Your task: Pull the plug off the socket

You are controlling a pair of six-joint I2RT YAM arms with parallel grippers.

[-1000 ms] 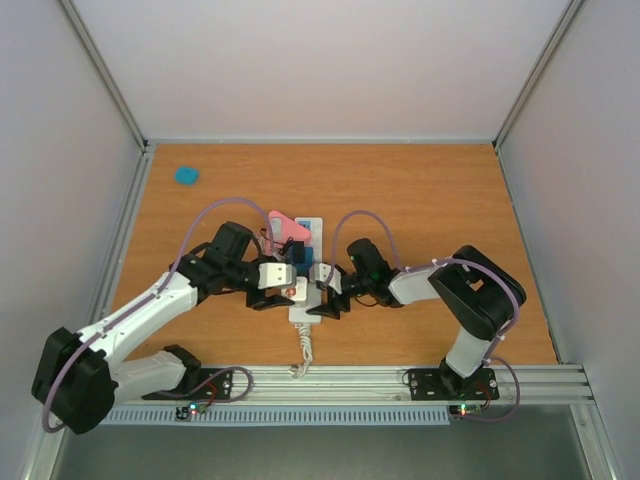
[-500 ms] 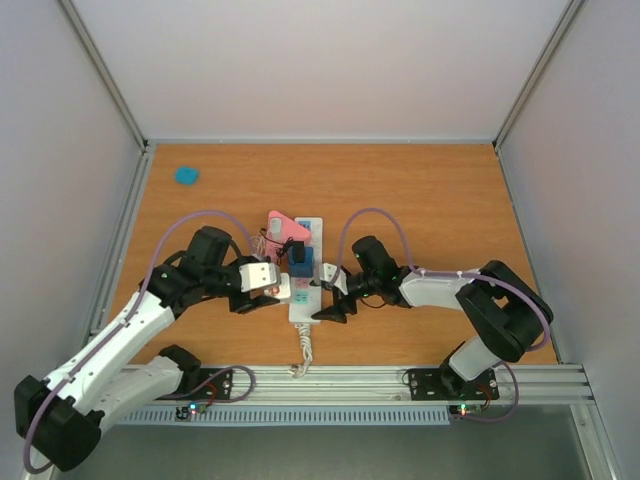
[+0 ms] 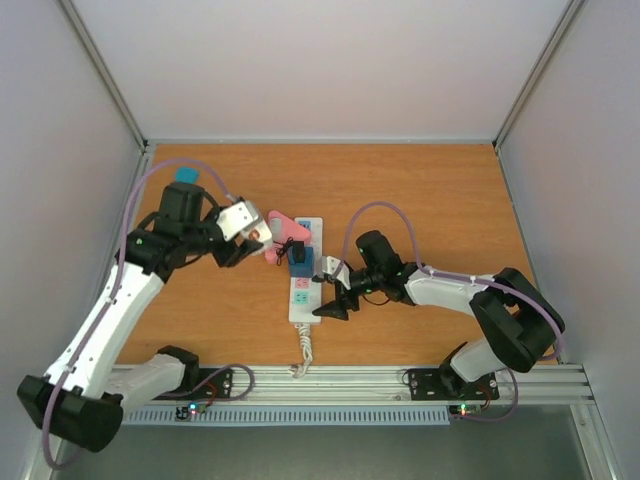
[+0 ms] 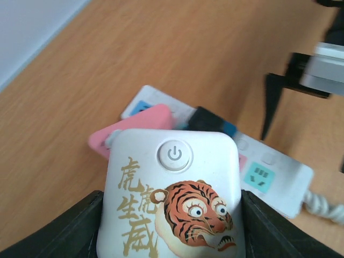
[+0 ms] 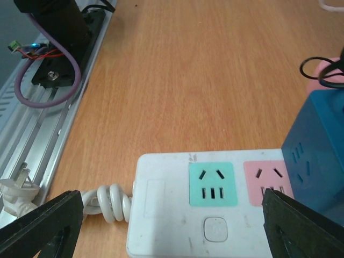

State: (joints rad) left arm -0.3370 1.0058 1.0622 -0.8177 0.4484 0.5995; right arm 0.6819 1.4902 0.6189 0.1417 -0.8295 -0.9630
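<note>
I will next swing my left gripper outward and down to the bare tabletop by the small blue item [image 3: 225,175], clear of the socket, and let go of the plug there.
A white square plug [image 4: 172,188] with a power button and a tiger picture sits between the fingers of my left gripper [image 4: 172,220], which is shut on its two sides. It hangs in the air, clear of the socket [image 4: 271,180]. In the top view my left gripper [image 3: 245,245] is up and left of the socket [image 3: 302,298], over the bare table. My right gripper [image 3: 332,290] is at the strip's right side, open. In its own view the fingers [image 5: 43,223] straddle the cord end of the socket [image 5: 161,226] without touching it.
A blue adapter [image 3: 300,258] is still plugged into the strip's middle. A pink block [image 3: 285,226] lies at the strip's far left corner. The strip's coiled cord [image 5: 110,203] ends in a loose plug [image 5: 16,188] by the metal rail. A small blue item [image 3: 186,175] lies far left.
My left gripper has risen off the strip and swung up and left with the white plug in it. My right gripper has opened slightly wider and stayed beside the strip.
</note>
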